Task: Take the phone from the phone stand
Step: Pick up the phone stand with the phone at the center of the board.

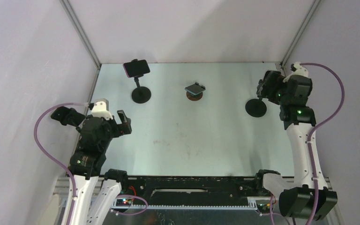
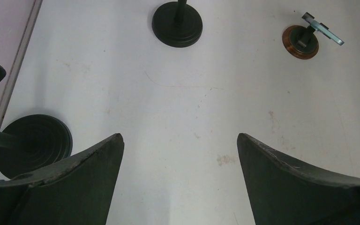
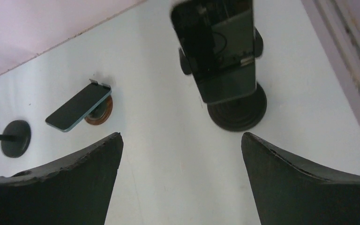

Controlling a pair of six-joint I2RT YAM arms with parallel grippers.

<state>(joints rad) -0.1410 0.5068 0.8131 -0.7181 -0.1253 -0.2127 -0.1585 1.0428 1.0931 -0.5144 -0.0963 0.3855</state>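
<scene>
My right gripper will go up and outward over the phone's upper end (image 3: 211, 11) next, then come down around its side edges, because the stand's clamp holds the phone further down.
In the right wrist view a dark-screened phone (image 3: 218, 47) sits clamped on a black phone stand with a round base (image 3: 238, 112). My right gripper (image 3: 182, 140) is open and empty, just short of the phone and not touching it. In the top view the right gripper (image 1: 263, 89) hovers behind and to the right of that stand's base (image 1: 256, 108) and hides the phone. My left gripper (image 1: 124, 122) (image 2: 178, 140) is open and empty above the table at the near left.
A second black stand (image 1: 141, 95) at the back left holds a red-edged phone (image 1: 136, 68). A copper-based stand (image 1: 195, 95) in the middle carries a tilted blue phone (image 3: 77, 108). Another black round base (image 2: 33, 143) lies close to my left fingers. Enclosure walls stand close on both sides.
</scene>
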